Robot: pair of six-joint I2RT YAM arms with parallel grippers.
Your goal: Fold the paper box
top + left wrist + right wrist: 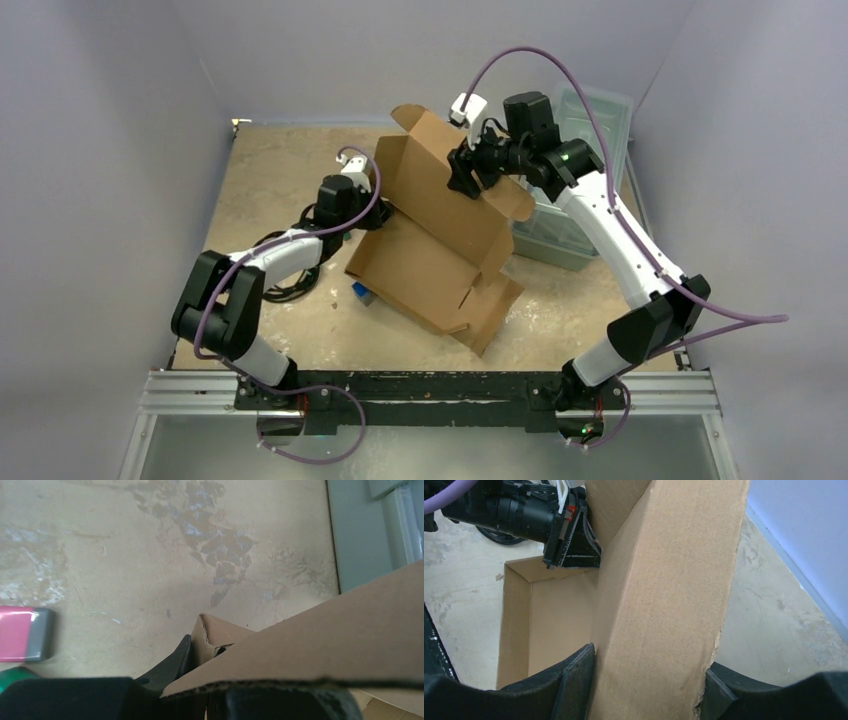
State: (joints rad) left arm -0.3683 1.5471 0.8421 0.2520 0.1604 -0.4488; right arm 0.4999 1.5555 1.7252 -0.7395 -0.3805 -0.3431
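Observation:
My left gripper brings the flap (pixel 201 642) down slightly toward the tabletop below next and opens to release the flap, as the box stands tilted.
The paper box (pixel 440 250), brown corrugated cardboard with its side walls half raised, stands tilted in the middle of the table. My left gripper (pixel 378 205) is shut on a flap at the box's left edge. In the left wrist view its dark finger (pixel 175 662) presses against a folded cardboard corner (pixel 215 635), and a panel hides the other finger. My right gripper (pixel 462 178) is at the box's raised upper wall. In the right wrist view its fingers (pixel 576 685) stand wide apart, open, with that wall (pixel 664 605) filling the gap between them.
A clear plastic bin (pixel 575 210) sits behind the right arm at the back right. A small blue object (pixel 362 292) peeks out under the box's lower left corner. A red and grey object (pixel 22 632) lies on the table left of my left gripper. Grey walls close in the table.

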